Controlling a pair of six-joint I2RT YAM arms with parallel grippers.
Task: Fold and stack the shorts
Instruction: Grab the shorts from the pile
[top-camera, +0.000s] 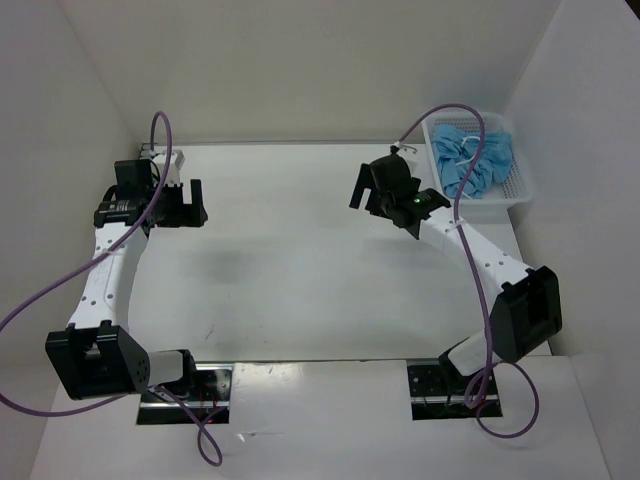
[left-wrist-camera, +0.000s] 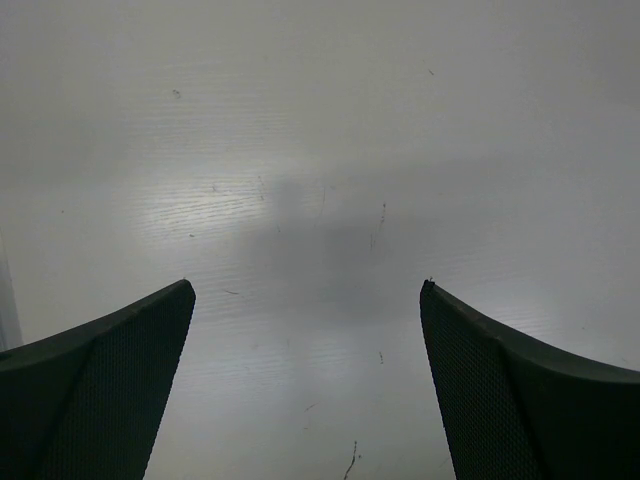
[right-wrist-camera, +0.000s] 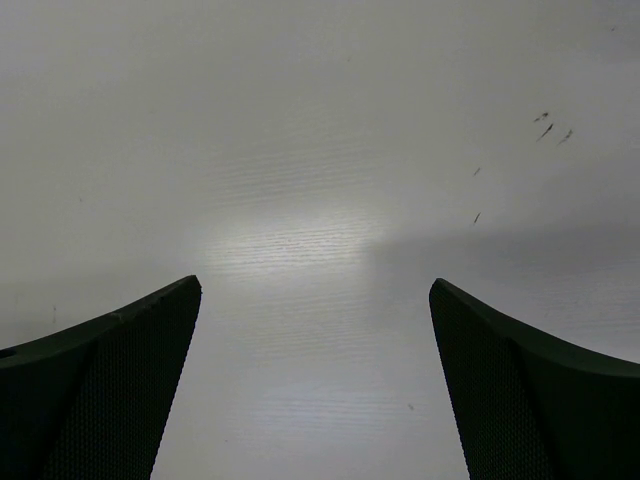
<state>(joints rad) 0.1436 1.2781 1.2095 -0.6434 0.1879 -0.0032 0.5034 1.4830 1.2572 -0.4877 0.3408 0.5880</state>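
The right gripper goes down and to the right in the top view onto the shorts by the white drawstring (top-camera: 467, 157) next, since they lie inside the basket (top-camera: 522, 180).
The light blue shorts (top-camera: 472, 160) lie bunched up in a white mesh basket (top-camera: 522, 180) at the far right of the table, with a white drawstring showing on top. My right gripper (top-camera: 372, 196) hangs open and empty over the table, a short way left of the basket; its wrist view (right-wrist-camera: 315, 285) shows only bare tabletop between the fingers. My left gripper (top-camera: 186, 207) is open and empty at the far left of the table; its wrist view (left-wrist-camera: 307, 285) also shows only bare tabletop. The shorts show in neither wrist view.
White walls close in the table (top-camera: 300, 270) at the back and both sides. Purple cables (top-camera: 160, 130) loop from both arms. The arm bases (top-camera: 185, 385) stand at the near edge.
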